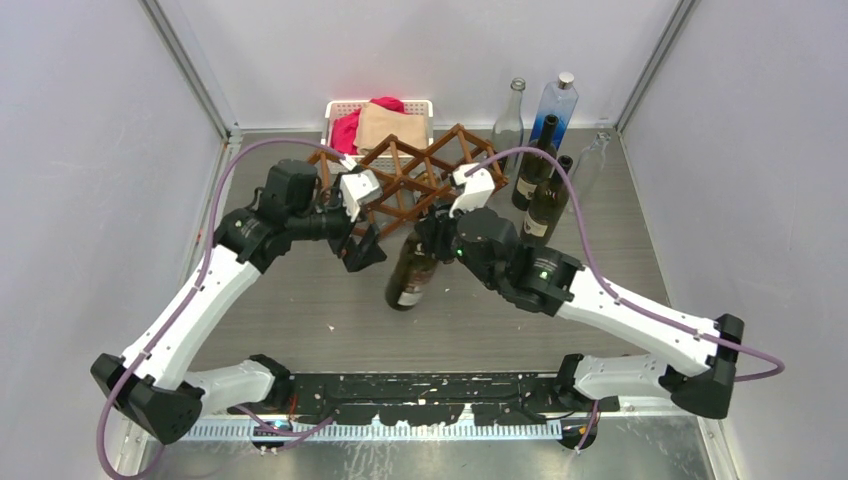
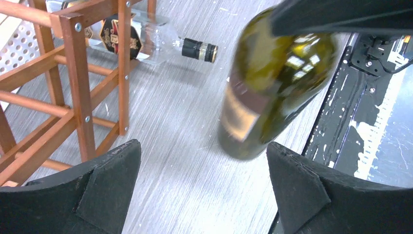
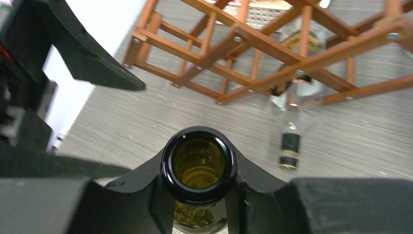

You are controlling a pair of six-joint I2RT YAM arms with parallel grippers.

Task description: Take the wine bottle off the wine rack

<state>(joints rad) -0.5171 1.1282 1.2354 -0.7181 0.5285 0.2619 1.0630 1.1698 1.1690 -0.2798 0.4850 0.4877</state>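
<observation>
The right gripper lowers the bottle (image 1: 411,272) upright onto the empty table beside the standing bottles next, since it hangs tilted outside the rack (image 1: 420,172).
The brown wooden wine rack (image 1: 420,172) stands at the back middle of the table. My right gripper (image 1: 436,234) is shut on the neck of a dark green wine bottle (image 1: 411,272), holding it tilted in front of the rack, outside its cells. The right wrist view shows the bottle's open mouth (image 3: 198,163) between my jaws, with the rack (image 3: 272,48) beyond. My left gripper (image 1: 362,250) is open and empty just left of the bottle. In the left wrist view the bottle (image 2: 272,83) hangs ahead of my gripper (image 2: 202,190), with the rack (image 2: 73,73) at left.
A clear bottle (image 2: 146,39) with a black cap lies in a lower cell of the rack; it also shows in the right wrist view (image 3: 291,122). A white basket (image 1: 338,108) of cloths stands behind the rack. Several bottles (image 1: 540,170) stand at the back right.
</observation>
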